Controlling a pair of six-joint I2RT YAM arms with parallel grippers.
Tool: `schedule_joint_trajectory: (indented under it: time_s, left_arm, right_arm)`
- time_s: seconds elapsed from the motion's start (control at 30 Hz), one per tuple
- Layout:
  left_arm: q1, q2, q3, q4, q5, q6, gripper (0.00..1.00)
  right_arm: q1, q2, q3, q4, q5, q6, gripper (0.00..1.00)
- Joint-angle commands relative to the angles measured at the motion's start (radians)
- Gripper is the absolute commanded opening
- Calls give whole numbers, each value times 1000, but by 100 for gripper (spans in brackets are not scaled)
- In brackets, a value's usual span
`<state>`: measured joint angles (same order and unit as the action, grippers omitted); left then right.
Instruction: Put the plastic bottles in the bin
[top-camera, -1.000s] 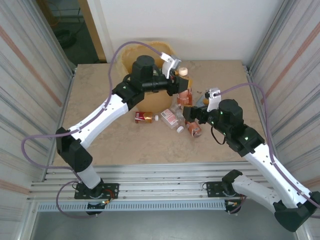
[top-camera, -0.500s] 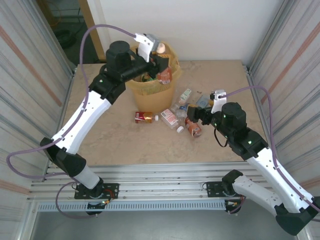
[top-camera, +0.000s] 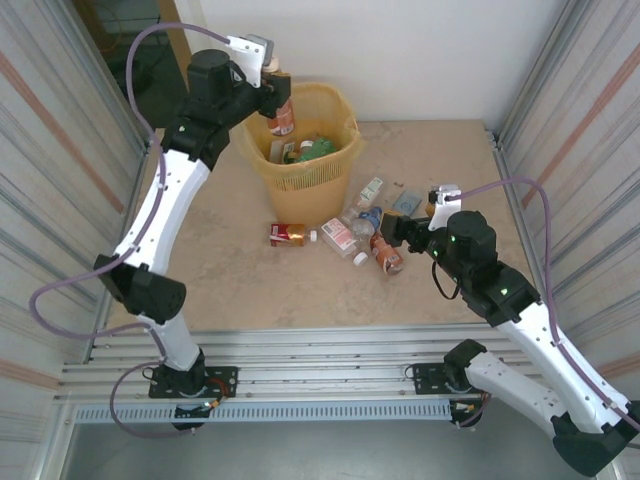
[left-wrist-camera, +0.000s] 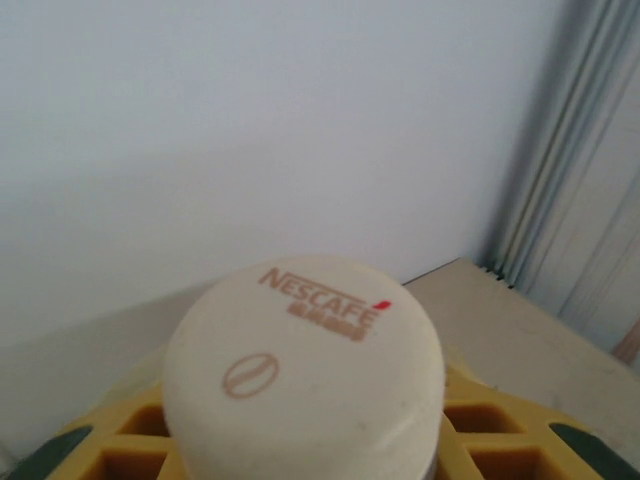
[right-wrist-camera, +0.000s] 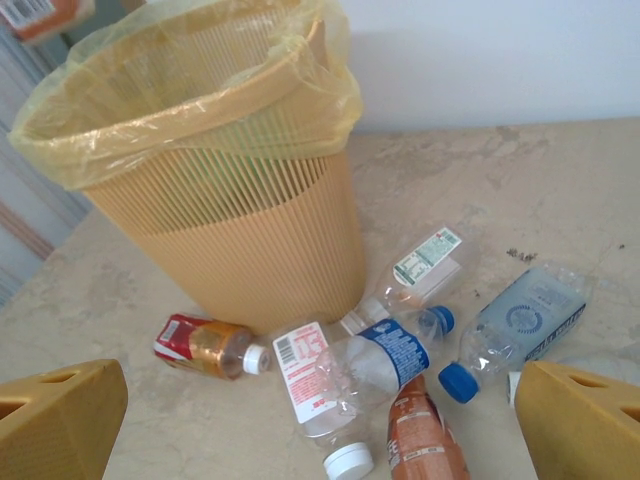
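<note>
My left gripper brings the bottle down into the bin's opening (top-camera: 274, 147) next and releases it beside the green bottles, because its base still hangs above the bin's rim.
My left gripper (top-camera: 277, 93) is raised over the back left rim of the orange-yellow bin (top-camera: 322, 178) and is shut on a bottle with a brown-orange label (top-camera: 283, 117). In the left wrist view its cream Nescafe cap (left-wrist-camera: 305, 365) sits between my yellow fingers (left-wrist-camera: 495, 435). Green bottles (top-camera: 308, 150) lie inside the bin. My right gripper (top-camera: 396, 232) hangs open low over several bottles on the table: a red-labelled one (right-wrist-camera: 198, 343), a clear one with a white cap (right-wrist-camera: 312, 380), a blue-labelled one (right-wrist-camera: 392, 352) and an orange one (right-wrist-camera: 425, 442).
Two more clear bottles (right-wrist-camera: 428, 262) (right-wrist-camera: 512, 322) lie to the right of the bin (right-wrist-camera: 240, 215). Ribbed metal walls (top-camera: 70, 150) close in both sides, a white wall stands behind, and the near half of the table (top-camera: 300, 290) is bare stone.
My left arm has swung up and to the left with the bottle, from the bin's right side to above its back left rim. The right arm has drawn back slightly to the right.
</note>
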<state>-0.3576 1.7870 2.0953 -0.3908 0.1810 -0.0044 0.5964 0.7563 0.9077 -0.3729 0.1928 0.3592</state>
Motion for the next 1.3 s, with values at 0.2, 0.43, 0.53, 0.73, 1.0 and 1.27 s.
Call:
schedule_joint_trajectory:
  time_s: [0.2, 0.43, 0.53, 0.73, 1.0, 1.27]
  left_arm:
    - [40, 165, 161, -183, -55, -38, 17]
    - [43, 254, 218, -275, -89, -57, 23]
    - [42, 266, 210, -281, -110, -54, 27]
    - [43, 280, 211, -283, -124, -48, 45]
    - [42, 266, 211, -283, -136, -43, 65]
    - [21, 214, 201, -263, -147, -16, 67]
  right_arm:
    - [6, -20, -27, -12, 35, 49, 98]
    - [6, -14, -23, -14, 46, 53, 98]
    - [6, -11, -23, -16, 53, 54, 98]
    - [5, 0, -23, -27, 76, 62, 98]
    - [2, 3, -21, -32, 86, 66, 98]
    - [0, 7, -22, -42, 97, 75, 98]
